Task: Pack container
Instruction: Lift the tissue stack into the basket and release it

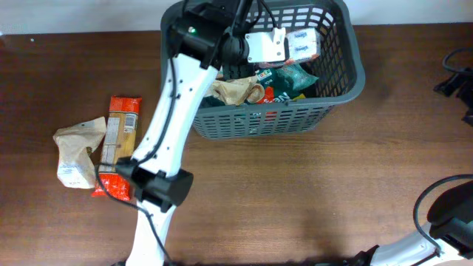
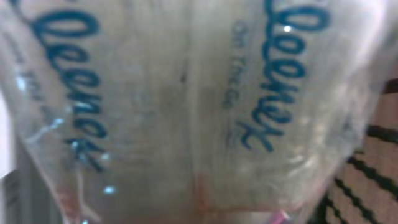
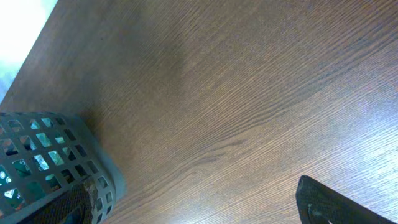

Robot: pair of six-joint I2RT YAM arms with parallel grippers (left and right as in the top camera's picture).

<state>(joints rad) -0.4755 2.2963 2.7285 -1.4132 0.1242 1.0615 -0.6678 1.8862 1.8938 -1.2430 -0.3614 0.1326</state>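
My left gripper moves down into the basket [image 1: 347, 81] toward the far edge of the green packet [image 1: 295, 77] next and releases the tissue pack, since it hangs above the contents.
The dark grey slotted basket [image 1: 347, 81] stands at the back of the table and also shows at the lower left of the right wrist view [image 3: 56, 155]. My left gripper [image 1: 247, 46] reaches over the basket and is shut on a clear tissue pack with blue lettering [image 1: 292, 43]. The pack hangs above the basket's contents and fills the left wrist view [image 2: 186, 112], hiding the fingers. In the basket lie a brown paper bag [image 1: 236, 90] and a green packet [image 1: 295, 77]. My right gripper [image 3: 199, 211] is open and empty over bare wood, right of the basket.
A red-orange packet [image 1: 118, 144] and a beige paper bag [image 1: 77, 151] lie on the table's left side beside the left arm's base. Black equipment [image 1: 458, 74] sits at the right edge. The table is brown wood.
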